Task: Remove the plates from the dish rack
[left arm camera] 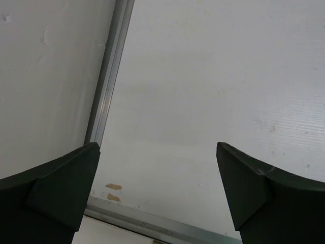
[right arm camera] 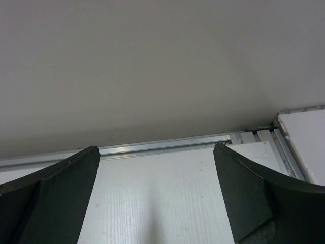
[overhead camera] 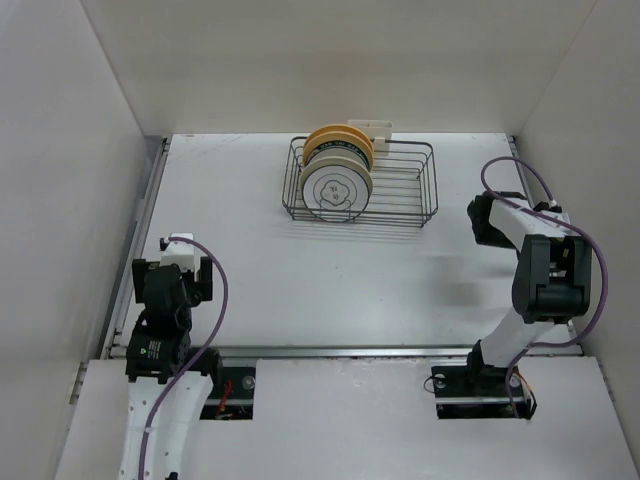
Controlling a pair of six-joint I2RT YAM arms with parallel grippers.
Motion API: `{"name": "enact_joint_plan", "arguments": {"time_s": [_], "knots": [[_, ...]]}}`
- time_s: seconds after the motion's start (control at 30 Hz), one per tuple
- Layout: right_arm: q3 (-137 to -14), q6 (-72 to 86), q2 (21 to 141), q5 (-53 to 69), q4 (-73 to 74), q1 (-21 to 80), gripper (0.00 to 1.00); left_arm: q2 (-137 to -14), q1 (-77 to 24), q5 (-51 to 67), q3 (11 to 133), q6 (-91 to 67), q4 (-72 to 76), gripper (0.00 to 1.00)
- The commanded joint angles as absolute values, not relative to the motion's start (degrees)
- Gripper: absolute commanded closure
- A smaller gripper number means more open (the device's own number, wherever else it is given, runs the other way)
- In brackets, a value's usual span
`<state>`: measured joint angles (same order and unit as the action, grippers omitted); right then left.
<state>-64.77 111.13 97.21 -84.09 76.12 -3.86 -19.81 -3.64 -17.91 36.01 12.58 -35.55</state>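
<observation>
The frontmost plate is the target, so my right gripper swings to the left in the top view onto the white plate's edge (overhead camera: 366, 190) by the empty rack half next.
The black wire dish rack (overhead camera: 400, 190) stands at the back middle of the table, with a cream clip piece (overhead camera: 374, 127) on its far side. Several plates stand upright in its left half: a white plate with dark rings (overhead camera: 335, 190) in front, then a cream one, a dark-teal patterned one (overhead camera: 340, 156) and a yellow-orange one (overhead camera: 335, 137) at the back. My left gripper (overhead camera: 185, 262) (left arm camera: 157, 147) is open and empty, raised above the table at the near left. My right gripper (overhead camera: 483, 220) (right arm camera: 156, 148) is open and empty, right of the rack. Neither wrist view shows the rack.
White walls enclose the table on the left, back and right. An aluminium rail (left arm camera: 106, 91) runs along the left edge, another (right arm camera: 167, 145) along the wall ahead of the right gripper. Bare table (overhead camera: 330, 280) lies between the arms and the rack.
</observation>
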Motion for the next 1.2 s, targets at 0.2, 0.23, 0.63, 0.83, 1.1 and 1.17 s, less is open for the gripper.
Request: {"name": "enact_joint_plan", "arguments": {"time_s": [0.2,0.23,0.63,0.83,1.1,1.17], "knots": [[-78.2,93.5,89.7,-87.3,79.3,-2.6,0.00,-22.5,-3.6,-16.6,36.1,16.7,-37.8,0.01],[-80.8,92.1,89.0,-87.3,79.3,-1.9,0.00,-24.2,-3.6,-15.0,38.0,17.9,-39.4,0.01],[-80.8,3.3,78.8,20.4,1.6,12.5,0.09,-41.0,-3.6,-6.2,55.6,19.5,-49.9,0.01],[-94.2,-8.1,95.5,28.7,20.4,19.0,0.45,-44.8,-3.6,0.0,57.6,16.9,-46.6,0.07],[-99.3,-9.2,105.8,27.1,21.2,24.1,0.53,-55.2,-3.6,6.9,60.5,16.5,-40.4,0.17],[-97.7,-9.2,105.8,23.9,19.8,24.6,0.52,-60.3,-3.6,8.3,63.3,16.5,-40.4,0.21]]}}
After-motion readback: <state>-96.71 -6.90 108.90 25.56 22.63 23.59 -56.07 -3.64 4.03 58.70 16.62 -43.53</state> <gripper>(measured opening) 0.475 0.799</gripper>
